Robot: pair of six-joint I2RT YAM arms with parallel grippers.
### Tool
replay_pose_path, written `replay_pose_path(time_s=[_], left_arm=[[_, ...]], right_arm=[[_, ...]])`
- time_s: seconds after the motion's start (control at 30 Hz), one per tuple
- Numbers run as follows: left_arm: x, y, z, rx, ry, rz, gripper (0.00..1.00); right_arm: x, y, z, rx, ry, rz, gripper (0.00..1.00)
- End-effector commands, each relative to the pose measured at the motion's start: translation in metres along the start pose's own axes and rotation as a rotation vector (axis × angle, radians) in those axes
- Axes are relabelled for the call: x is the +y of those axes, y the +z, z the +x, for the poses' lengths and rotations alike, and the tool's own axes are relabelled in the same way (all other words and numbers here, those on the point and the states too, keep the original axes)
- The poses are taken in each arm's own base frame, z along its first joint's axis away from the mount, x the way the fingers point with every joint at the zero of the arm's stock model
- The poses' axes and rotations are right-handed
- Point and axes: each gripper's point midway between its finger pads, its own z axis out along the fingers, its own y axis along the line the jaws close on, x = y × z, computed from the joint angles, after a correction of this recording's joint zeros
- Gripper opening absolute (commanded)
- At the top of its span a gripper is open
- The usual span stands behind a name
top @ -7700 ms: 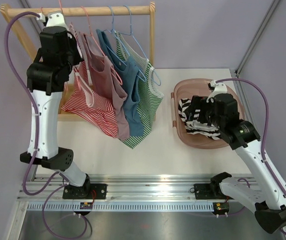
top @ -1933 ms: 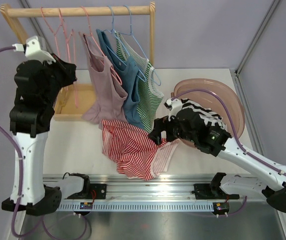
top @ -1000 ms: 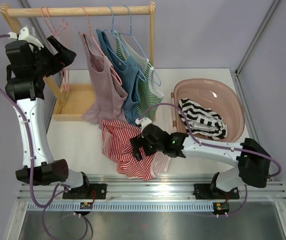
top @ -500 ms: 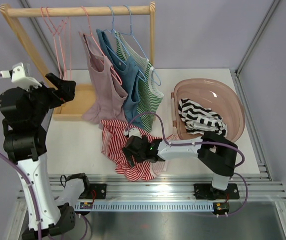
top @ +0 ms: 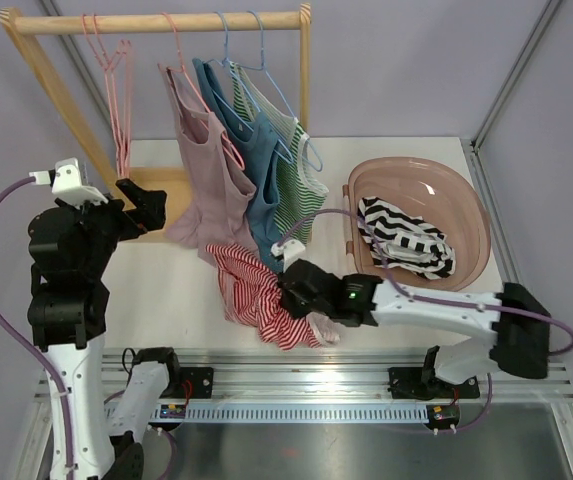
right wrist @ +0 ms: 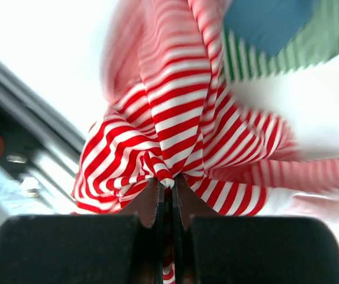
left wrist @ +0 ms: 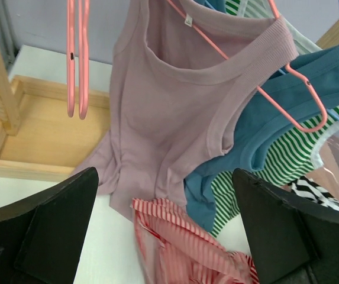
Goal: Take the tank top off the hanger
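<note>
The tank top is off its hanger, so the robot's right gripper will next go up and then outward, to the right in the top view, over the pink basin.
The red-and-white striped tank top (top: 251, 300) lies bunched on the table below the rack, off its hanger. My right gripper (top: 288, 296) is shut on a fold of it; in the right wrist view the striped tank top (right wrist: 175, 118) is pinched between the closed fingertips of the gripper (right wrist: 171, 186). The bare pink hanger (top: 116, 90) hangs at the left of the rod. My left gripper (top: 142, 204) stands open and holds nothing, left of the hanging clothes. In its wrist view the gripper (left wrist: 169, 236) faces the pink hanger (left wrist: 77, 59) and the striped tank top (left wrist: 187, 248).
Three tank tops hang on the wooden rack (top: 166, 21): mauve (top: 201, 170), blue (top: 251, 175), green-striped (top: 298, 195). A pink basin (top: 466, 195) at the right holds a black-and-white striped garment (top: 406, 235). The rack's wooden base (top: 151, 215) sits at the left.
My right gripper shut on the striped tank top and drew it into a bunch, shifting right. My left arm dropped lower, away from the rod, now open.
</note>
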Motion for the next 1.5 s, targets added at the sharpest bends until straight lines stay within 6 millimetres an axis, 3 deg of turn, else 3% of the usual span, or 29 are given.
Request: replay_pose_path(time_s=[0.0,0.03,0.07,0.1,0.27,0.47,0.57,0.77,0.83,0.87,0.93,0.97,1.03,1.07,1.1,1.13,1.2,1.23,1.33,1.47], left_arm=[[0.005,-0.009,-0.024,-0.105,0.063,-0.066,0.99],[0.005,-0.012,-0.027,-0.114,0.065,-0.073,0.99],[0.005,-0.016,-0.030,-0.129,0.065,-0.081,0.99],[-0.002,-0.017,-0.029,-0.128,0.064,-0.052,0.99],[-0.013,-0.022,-0.028,-0.137,0.074,-0.001,0.99],[-0.018,-0.028,-0.029,-0.153,0.104,0.029,0.99],[-0.026,-0.029,-0.029,-0.144,0.104,0.070,0.99],[-0.057,-0.032,-0.042,-0.109,0.080,0.201,0.99],[-0.065,-0.038,-0.054,-0.125,0.075,0.228,0.99],[-0.068,-0.036,-0.055,-0.119,0.068,0.235,0.99],[-0.073,-0.037,-0.061,-0.123,0.062,0.255,0.99],[-0.077,-0.037,-0.067,-0.127,0.054,0.264,0.99],[-0.080,-0.033,-0.068,-0.110,0.045,0.274,0.99],[-0.083,-0.028,-0.072,-0.104,0.036,0.279,0.99],[-0.084,-0.026,-0.073,-0.095,0.033,0.283,0.99],[-0.085,-0.023,-0.073,-0.082,0.028,0.280,0.99],[-0.086,-0.011,-0.076,-0.057,0.020,0.275,0.99],[-0.085,-0.005,-0.074,-0.044,0.018,0.262,0.99],[-0.087,0.016,-0.074,-0.016,0.020,0.232,0.99],[-0.092,0.045,-0.073,0.009,0.024,0.167,0.99]], right_arm=[[-0.007,-0.067,-0.060,-0.214,0.016,0.021,0.00],[-0.017,-0.092,-0.078,-0.298,0.044,0.045,0.00],[-0.026,-0.105,-0.081,-0.312,0.043,0.075,0.00],[-0.031,-0.129,-0.096,-0.372,0.067,0.078,0.00],[-0.073,-0.202,-0.128,-0.494,0.091,0.254,0.00],[-0.127,-0.277,-0.154,-0.625,0.125,0.526,0.00],[-0.158,-0.300,-0.164,-0.664,0.141,0.693,0.00],[-0.209,-0.288,-0.182,-0.642,0.189,0.781,0.00],[-0.239,-0.276,-0.184,-0.598,0.217,0.849,0.00],[-0.260,-0.265,-0.187,-0.567,0.248,0.852,0.00],[-0.282,-0.251,-0.191,-0.560,0.287,0.843,0.00],[-0.295,-0.236,-0.190,-0.524,0.300,0.852,0.00],[-0.328,-0.224,-0.183,-0.476,0.359,0.880,0.00],[-0.340,-0.205,-0.176,-0.420,0.373,0.886,0.02],[-0.347,-0.196,-0.173,-0.398,0.392,0.875,0.33],[-0.350,-0.189,-0.170,-0.377,0.399,0.878,0.55],[-0.349,-0.176,-0.166,-0.351,0.411,0.845,0.76],[-0.349,-0.174,-0.164,-0.357,0.425,0.839,0.99],[-0.342,-0.188,-0.164,-0.390,0.446,0.838,0.99],[-0.312,-0.217,-0.171,-0.487,0.452,0.734,0.99]])
